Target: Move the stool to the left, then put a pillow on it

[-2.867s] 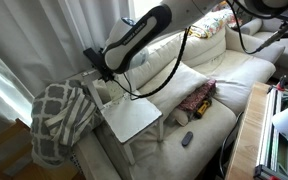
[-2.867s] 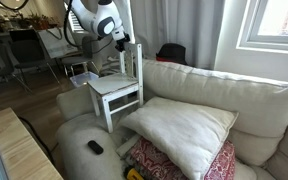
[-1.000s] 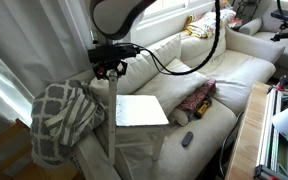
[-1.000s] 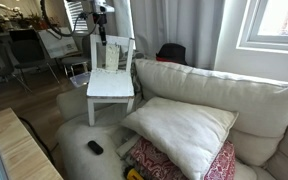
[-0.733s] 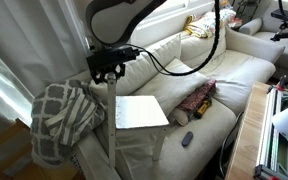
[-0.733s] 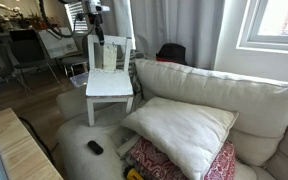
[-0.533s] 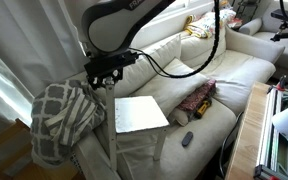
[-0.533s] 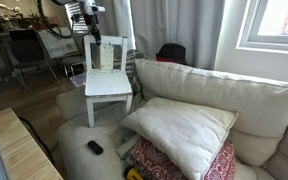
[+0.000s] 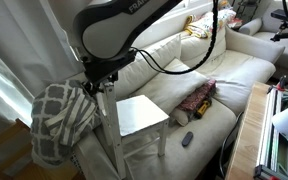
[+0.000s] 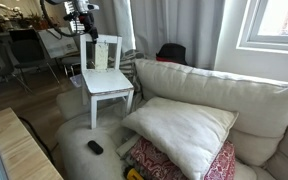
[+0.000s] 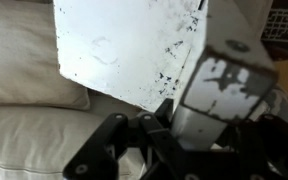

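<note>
My gripper holds the chair tilted and will next lower the chair's legs onto the sofa's end (image 9: 144, 162).
The white chair (image 9: 142, 113) is tilted over the sofa's end, held by its backrest. In the exterior view from the sofa's other side it stands out near the curtain (image 10: 106, 84). My gripper (image 9: 96, 84) is shut on the top of the chair's backrest (image 10: 87, 31). The wrist view shows the speckled chair (image 11: 124, 50) close up with my black jaws (image 11: 184, 128) clamped on a white post. The cream pillow (image 10: 184, 130) leans against the sofa back, also seen behind the chair.
A grey-and-white lattice blanket (image 9: 59, 115) drapes over the sofa arm next to the chair. A red patterned pillow (image 9: 197, 98) and a dark remote (image 9: 187, 139) lie on the seat. A yellowish pillow (image 9: 199, 25) sits at the far back. A wooden table edge (image 10: 14, 150) is in front.
My gripper has carried the chair toward the sofa's arm and the blanket. The chair has turned and is still tilted.
</note>
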You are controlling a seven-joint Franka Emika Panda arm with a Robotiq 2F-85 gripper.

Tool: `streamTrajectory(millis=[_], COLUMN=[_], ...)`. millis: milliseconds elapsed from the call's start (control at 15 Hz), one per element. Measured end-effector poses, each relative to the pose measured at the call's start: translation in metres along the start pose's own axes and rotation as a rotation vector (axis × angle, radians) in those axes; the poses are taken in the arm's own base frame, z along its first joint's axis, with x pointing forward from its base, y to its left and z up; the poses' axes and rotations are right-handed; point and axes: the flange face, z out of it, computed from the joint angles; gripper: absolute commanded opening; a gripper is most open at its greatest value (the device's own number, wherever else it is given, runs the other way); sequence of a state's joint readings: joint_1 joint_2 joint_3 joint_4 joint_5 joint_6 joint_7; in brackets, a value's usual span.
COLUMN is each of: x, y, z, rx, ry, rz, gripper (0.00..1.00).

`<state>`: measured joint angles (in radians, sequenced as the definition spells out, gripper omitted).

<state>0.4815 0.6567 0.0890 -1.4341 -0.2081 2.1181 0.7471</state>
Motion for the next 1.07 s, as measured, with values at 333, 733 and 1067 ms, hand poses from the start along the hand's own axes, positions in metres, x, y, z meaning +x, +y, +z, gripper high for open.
streamTrajectory(millis=[333, 733, 1067], x=[-0.015, -0.018, -0.001], y=[-0.021, -0.043, -0.029], z=[0.012, 0.004, -0.022], rx=[-0.024, -0.028, -0.035], ry=[0.012, 0.095, 0.138], rz=[-0.187, -0.24, -0.212], gripper=[0.48, 0.85, 1.0])
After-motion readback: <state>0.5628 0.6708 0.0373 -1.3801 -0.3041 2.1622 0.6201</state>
